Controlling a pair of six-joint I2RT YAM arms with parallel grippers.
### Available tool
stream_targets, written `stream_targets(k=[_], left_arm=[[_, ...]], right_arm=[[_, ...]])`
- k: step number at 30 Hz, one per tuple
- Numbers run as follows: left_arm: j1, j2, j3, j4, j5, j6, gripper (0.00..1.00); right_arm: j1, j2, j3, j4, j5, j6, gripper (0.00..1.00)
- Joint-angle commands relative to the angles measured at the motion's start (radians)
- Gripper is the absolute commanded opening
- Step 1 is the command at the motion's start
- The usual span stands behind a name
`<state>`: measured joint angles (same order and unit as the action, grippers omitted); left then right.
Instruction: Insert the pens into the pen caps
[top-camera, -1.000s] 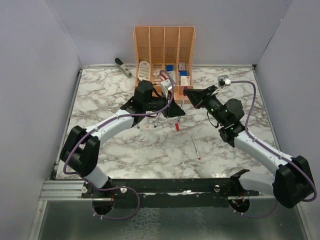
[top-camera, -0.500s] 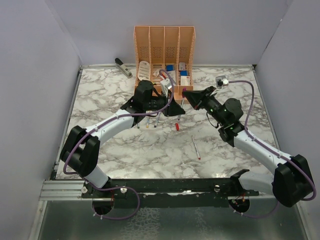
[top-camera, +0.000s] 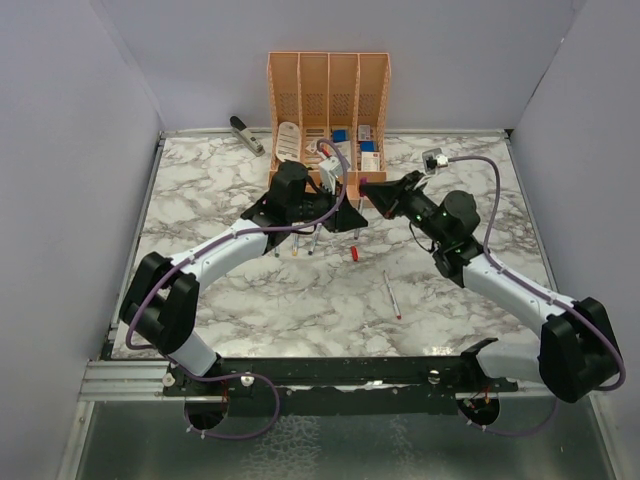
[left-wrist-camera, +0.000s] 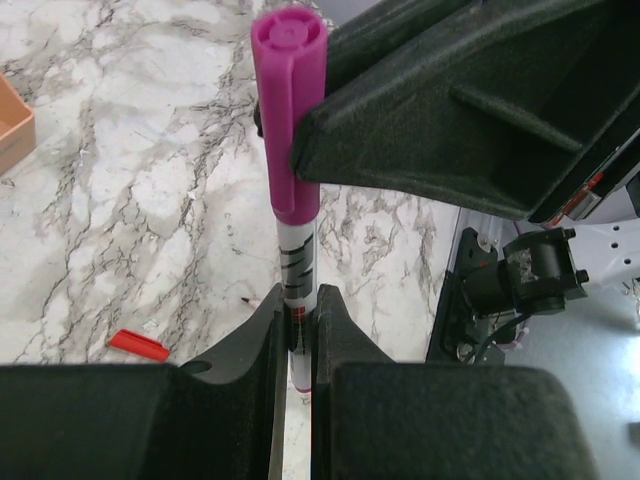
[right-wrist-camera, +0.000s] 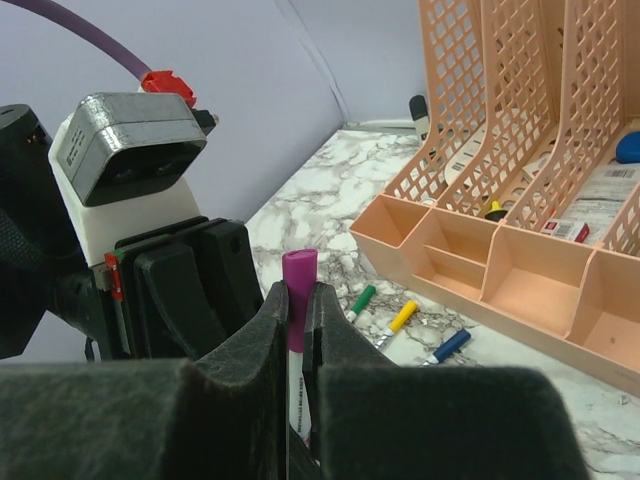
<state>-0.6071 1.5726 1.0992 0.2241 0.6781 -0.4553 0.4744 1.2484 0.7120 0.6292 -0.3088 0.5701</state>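
Note:
My right gripper should next go down to the bare marble by the blue pen, to its right in the top view, and let go of the capped pen.
A whitish pen (left-wrist-camera: 298, 262) with a purple cap (left-wrist-camera: 289, 110) on its end is held between both grippers above the table. My left gripper (left-wrist-camera: 297, 322) is shut on the pen's barrel; it shows in the top view (top-camera: 345, 217). My right gripper (right-wrist-camera: 298, 300) is shut on the purple cap (right-wrist-camera: 298, 285) and meets the left one at the table's middle back (top-camera: 372, 190). A loose red cap (top-camera: 354, 253) and an uncapped pen (top-camera: 391, 295) lie on the marble. Green (right-wrist-camera: 361, 299), yellow (right-wrist-camera: 401, 317) and blue (right-wrist-camera: 451, 345) capped pens lie by the organiser.
An orange desk organiser (top-camera: 328, 95) with small boxes stands at the back centre. A grey stapler-like tool (top-camera: 246, 135) lies at the back left. Grey walls close in both sides of the marble table (top-camera: 200, 200).
My right gripper has shifted slightly left, closer to the left gripper, with the purple cap in it. The left arm has stayed in place.

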Motion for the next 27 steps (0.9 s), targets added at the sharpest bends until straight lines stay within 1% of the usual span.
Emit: stream_targets(k=[1,5,8,10,15,23,24,26,27], left_arm=[[0.038,-0.085,0.037,0.183,-0.162,-0.018,0.00],[0.066,-0.106,0.030,0.213,-0.202,-0.030,0.00],[0.092,-0.118,0.029,0.233,-0.214,-0.039,0.00],[0.103,-0.119,0.035,0.238,-0.212,-0.043,0.00],[0.112,-0.115,0.023,0.238,-0.171,-0.059,0.00],[0.112,-0.111,-0.089,0.235,-0.066,-0.111,0.00],[0.112,-0.117,-0.109,0.235,-0.060,-0.115,0.02],[0.112,-0.132,-0.144,0.234,-0.048,-0.119,0.17],[0.112,-0.142,-0.163,0.233,-0.054,-0.122,0.22]], right_arm=[[0.078,0.036,-0.001,-0.221,-0.181,-0.032,0.01],[0.141,0.067,0.038,-0.364,-0.106,-0.105,0.01],[0.179,0.108,0.061,-0.439,-0.060,-0.122,0.01],[0.196,0.128,0.060,-0.451,-0.042,-0.115,0.01],[0.214,0.129,0.049,-0.406,0.006,-0.090,0.01],[0.214,0.154,0.167,-0.420,0.189,-0.091,0.01],[0.214,0.157,0.186,-0.428,0.214,-0.093,0.01],[0.213,0.171,0.220,-0.444,0.258,-0.097,0.01],[0.213,0.178,0.238,-0.455,0.276,-0.100,0.01]])
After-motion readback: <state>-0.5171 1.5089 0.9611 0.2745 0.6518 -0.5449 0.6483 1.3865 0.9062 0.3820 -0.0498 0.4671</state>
